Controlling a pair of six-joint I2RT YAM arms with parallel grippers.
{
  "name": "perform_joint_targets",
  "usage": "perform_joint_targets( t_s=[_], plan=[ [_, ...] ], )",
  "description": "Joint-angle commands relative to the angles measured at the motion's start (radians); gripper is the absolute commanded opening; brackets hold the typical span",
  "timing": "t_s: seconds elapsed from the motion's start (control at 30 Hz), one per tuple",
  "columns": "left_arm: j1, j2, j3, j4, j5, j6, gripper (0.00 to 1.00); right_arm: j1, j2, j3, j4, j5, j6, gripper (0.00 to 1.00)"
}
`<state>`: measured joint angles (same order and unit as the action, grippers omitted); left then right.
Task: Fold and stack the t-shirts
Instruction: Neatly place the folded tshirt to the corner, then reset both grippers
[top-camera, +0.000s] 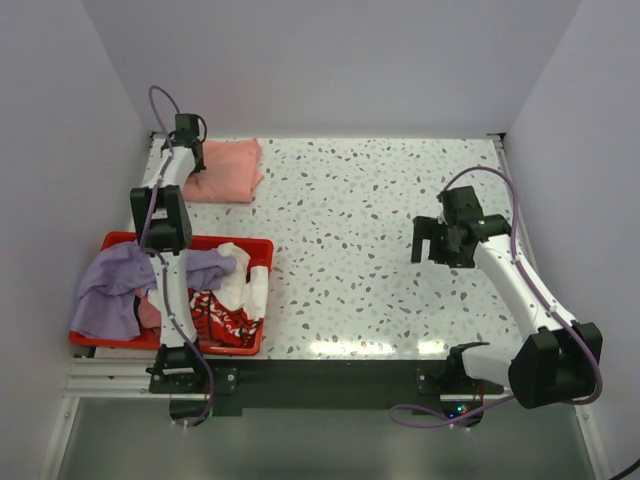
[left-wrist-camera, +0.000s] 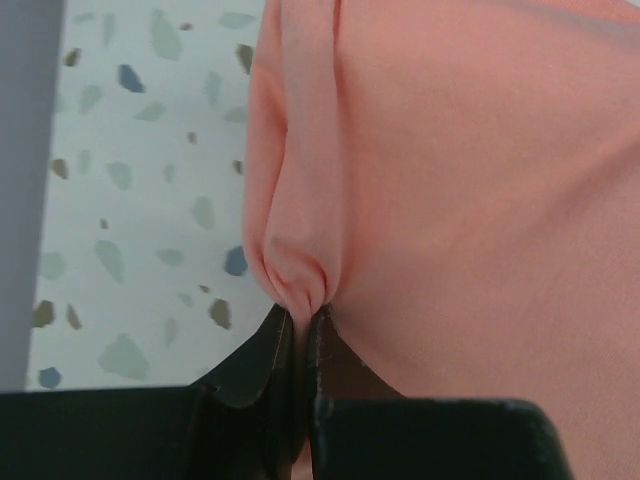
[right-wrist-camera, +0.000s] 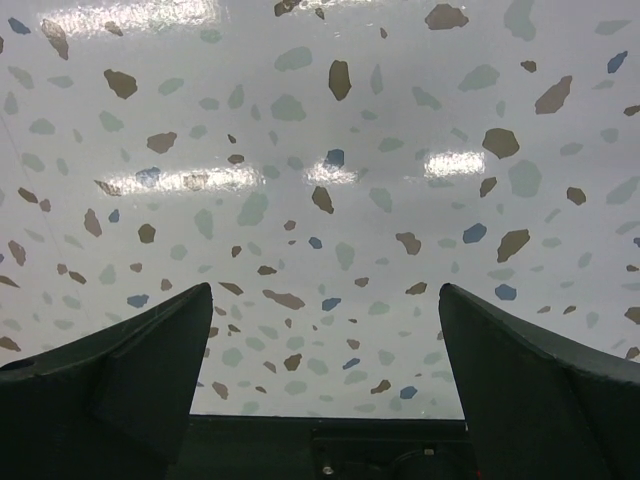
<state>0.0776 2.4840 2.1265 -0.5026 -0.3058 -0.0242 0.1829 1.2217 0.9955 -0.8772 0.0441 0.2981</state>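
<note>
I should slide the pinched fold to the left in the top view with my left gripper next, toward the side, because bare table (top-camera: 161, 160) (left-wrist-camera: 148, 270) is between them.
A folded salmon-pink t-shirt (top-camera: 228, 170) lies at the table's far left corner. My left gripper (top-camera: 190, 140) is at its left edge, shut on a pinched fold of the pink cloth (left-wrist-camera: 300, 275). The lavender-purple t-shirt (top-camera: 120, 285) drapes over the left side of the red crate (top-camera: 258, 245). Beside it in the crate sits the white t-shirt with red print (top-camera: 225, 305). My right gripper (top-camera: 432, 245) hovers open above bare table at the right, and its fingers (right-wrist-camera: 130, 370) stand wide apart with nothing between them.
White walls close in the table on the left, back and right. The speckled tabletop (top-camera: 380, 220) stretches between the two arms. The crate stands at the near left beside my left arm's base.
</note>
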Motion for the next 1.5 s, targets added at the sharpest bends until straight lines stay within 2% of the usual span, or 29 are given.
perform_joint_targets(
  t_s=[0.0, 0.5, 0.6, 0.63, 0.67, 0.73, 0.8, 0.93, 1.1, 1.2, 1.37, 1.47],
  plan=[
    [0.059, 0.012, 0.072, 0.022, -0.016, 0.064, 0.00, -0.002, 0.016, 0.052, -0.029, 0.033, 0.016, 0.99],
    [0.203, 0.013, 0.081, 0.065, -0.035, 0.093, 0.00, 0.000, 0.042, 0.063, -0.065, 0.060, 0.038, 0.99],
    [0.205, 0.006, 0.087, 0.079, -0.018, 0.098, 0.18, 0.000, 0.044, 0.066, -0.066, 0.068, 0.035, 0.99],
    [0.206, 0.000, 0.087, 0.085, -0.015, 0.098, 0.28, -0.002, 0.044, 0.066, -0.066, 0.066, 0.036, 0.99],
    [0.205, -0.003, 0.090, 0.087, -0.015, 0.096, 0.57, -0.002, 0.042, 0.065, -0.065, 0.065, 0.036, 0.99],
    [0.205, -0.022, 0.099, 0.076, -0.029, 0.076, 0.87, -0.002, 0.047, 0.065, -0.065, 0.065, 0.033, 0.99],
    [0.205, -0.040, 0.121, 0.065, -0.053, 0.046, 1.00, 0.000, 0.045, 0.068, -0.065, 0.071, 0.030, 0.99],
    [0.202, -0.157, 0.133, 0.042, -0.061, -0.031, 1.00, 0.000, 0.033, 0.078, -0.054, 0.062, 0.022, 0.99],
    [0.146, -0.305, 0.086, 0.030, -0.087, -0.065, 1.00, 0.000, -0.019, 0.077, -0.025, 0.023, 0.006, 0.99],
    [0.082, -0.411, 0.026, 0.012, -0.124, -0.111, 1.00, 0.000, -0.050, 0.071, -0.013, 0.011, 0.004, 0.99],
    [-0.068, -0.484, 0.000, -0.056, -0.122, -0.161, 1.00, -0.002, -0.096, 0.051, 0.010, -0.043, -0.010, 0.99],
    [-0.140, -0.539, -0.031, -0.096, -0.066, -0.238, 1.00, -0.002, -0.123, 0.038, 0.020, -0.085, -0.016, 0.99]
  ],
)
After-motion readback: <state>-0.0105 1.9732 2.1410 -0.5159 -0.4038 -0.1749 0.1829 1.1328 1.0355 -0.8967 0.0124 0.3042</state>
